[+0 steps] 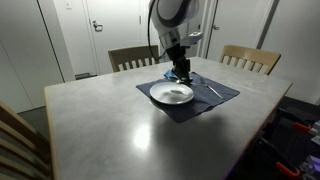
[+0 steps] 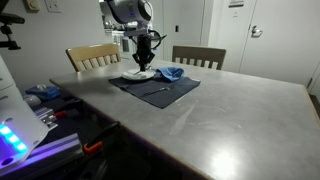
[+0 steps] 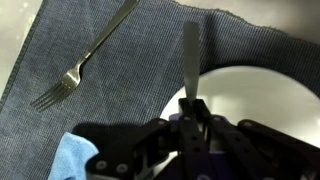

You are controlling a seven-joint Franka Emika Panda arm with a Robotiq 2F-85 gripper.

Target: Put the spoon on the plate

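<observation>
Next, my gripper will lower the spoon [image 3: 190,58], still held above the white plate's edge by the light blue cloth, down to that edge below and release there.
My gripper [image 3: 190,106] is shut on the silver spoon [image 3: 190,58]. The spoon's slim handle sticks out from between the fingers, across the rim of the white plate [image 3: 252,88] and over the dark blue placemat [image 3: 120,80]. Its bowl end is hidden by the fingers. In both exterior views the gripper [image 1: 181,72] [image 2: 146,63] hangs just above the far edge of the plate [image 1: 172,95] [image 2: 138,76]. The spoon is too small to make out there.
A silver fork [image 3: 85,62] lies on the placemat beside the plate and also shows in an exterior view [image 1: 213,91]. A light blue cloth [image 2: 172,73] [image 3: 72,152] lies by the plate. Two wooden chairs [image 1: 133,57] [image 1: 250,57] stand behind the grey table [image 1: 110,125].
</observation>
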